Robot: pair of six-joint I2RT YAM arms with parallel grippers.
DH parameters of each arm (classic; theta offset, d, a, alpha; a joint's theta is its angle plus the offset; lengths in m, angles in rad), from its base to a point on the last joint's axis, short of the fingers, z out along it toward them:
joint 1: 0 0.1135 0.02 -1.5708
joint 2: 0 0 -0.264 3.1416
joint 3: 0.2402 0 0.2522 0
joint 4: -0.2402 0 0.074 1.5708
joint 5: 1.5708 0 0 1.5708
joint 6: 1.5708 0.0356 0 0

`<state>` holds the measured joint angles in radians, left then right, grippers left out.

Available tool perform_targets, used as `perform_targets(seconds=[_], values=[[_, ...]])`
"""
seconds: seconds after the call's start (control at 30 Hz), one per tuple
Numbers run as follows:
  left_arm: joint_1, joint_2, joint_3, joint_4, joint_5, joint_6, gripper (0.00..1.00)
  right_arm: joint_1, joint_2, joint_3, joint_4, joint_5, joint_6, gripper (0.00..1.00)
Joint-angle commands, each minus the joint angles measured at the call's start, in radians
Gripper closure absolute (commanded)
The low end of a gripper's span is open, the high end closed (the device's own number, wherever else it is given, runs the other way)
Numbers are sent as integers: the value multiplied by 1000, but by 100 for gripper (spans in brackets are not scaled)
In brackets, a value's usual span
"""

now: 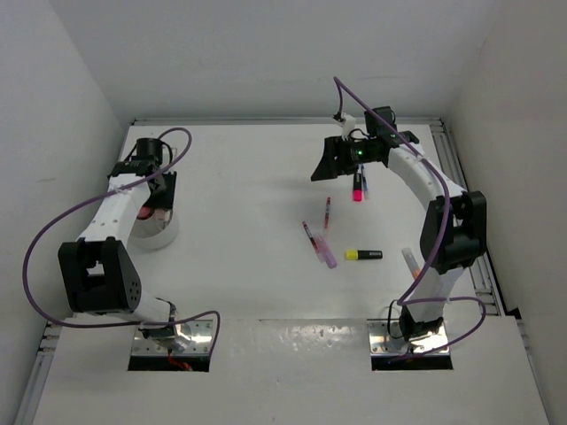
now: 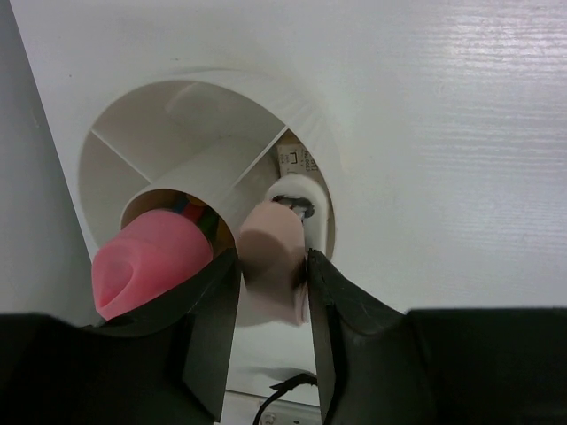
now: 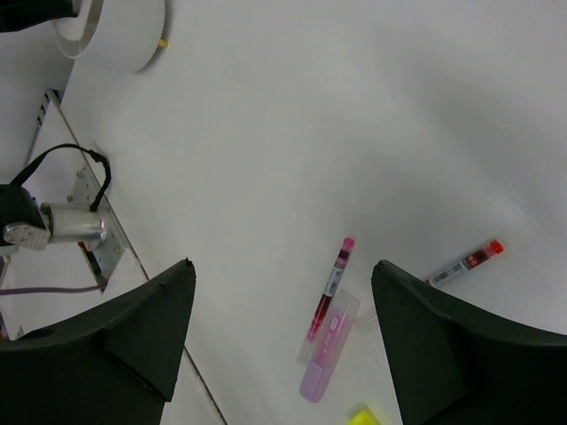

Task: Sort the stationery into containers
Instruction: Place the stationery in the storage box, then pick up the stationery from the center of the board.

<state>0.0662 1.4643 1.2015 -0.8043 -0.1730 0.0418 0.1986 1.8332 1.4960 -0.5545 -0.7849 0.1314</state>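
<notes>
My right gripper comes back and lowers onto the middle of the lilac-pink highlighter [image 1: 327, 256] next, since that highlighter lies loose on the tabletop outside the pen holder [image 1: 158, 232].
My left gripper [image 1: 152, 190] [image 2: 273, 264] hangs over the round white dish [image 1: 158, 232] [image 2: 312, 133], shut on a pale pinkish eraser block [image 2: 266, 243] just above a compartment near the rim. A pink rounded item [image 2: 146, 261] sits in the dish beside it. My right gripper [image 1: 328, 164] [image 3: 283, 266] is open and empty, high above the table. Below it lie a pink pen [image 1: 309, 235] [image 3: 330, 288], a lilac-pink highlighter [image 1: 327, 256] [image 3: 328, 350], a red pen [image 1: 327, 212] [image 3: 465, 263] and a yellow-black highlighter [image 1: 363, 255] [image 3: 363, 416].
A pink-red highlighter [image 1: 358, 188] and a blue pen [image 1: 362, 175] lie under the right arm's wrist. A whitish-orange item [image 1: 409, 258] rests by the right arm. Dividers split the dish into compartments. Metal base plates [image 1: 173, 341] sit at the near edge. Walls enclose the table.
</notes>
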Motion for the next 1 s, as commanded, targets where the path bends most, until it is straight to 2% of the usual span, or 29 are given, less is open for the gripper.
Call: perform_targets(seconds=[0.0, 0.2, 0.37, 0.57, 0.67, 0.8, 0.93, 0.97], values=[[-6, -7, 35, 11, -6, -10, 57, -4, 8, 36, 19, -8, -4, 20], [-6, -22, 61, 19, 30, 1, 46, -4, 6, 32, 15, -8, -9, 21], [-9, -53, 121, 69, 105, 9, 47, -2, -3, 30, -39, 13, -65, 22], [-34, -74, 171, 112, 159, 6, 47, 25, -25, -18, -166, 104, -209, 30], [-54, -107, 155, 151, 167, 0, 46, 86, -63, -115, -153, 189, -223, 34], [-55, -114, 145, 159, 147, -19, 39, 165, -104, -233, -116, 358, -219, 39], [-55, -117, 144, 151, 147, -29, 38, 200, -132, -325, -59, 507, -144, 56], [-55, -117, 142, 148, 148, -31, 38, 214, -144, -342, -50, 524, -139, 57]])
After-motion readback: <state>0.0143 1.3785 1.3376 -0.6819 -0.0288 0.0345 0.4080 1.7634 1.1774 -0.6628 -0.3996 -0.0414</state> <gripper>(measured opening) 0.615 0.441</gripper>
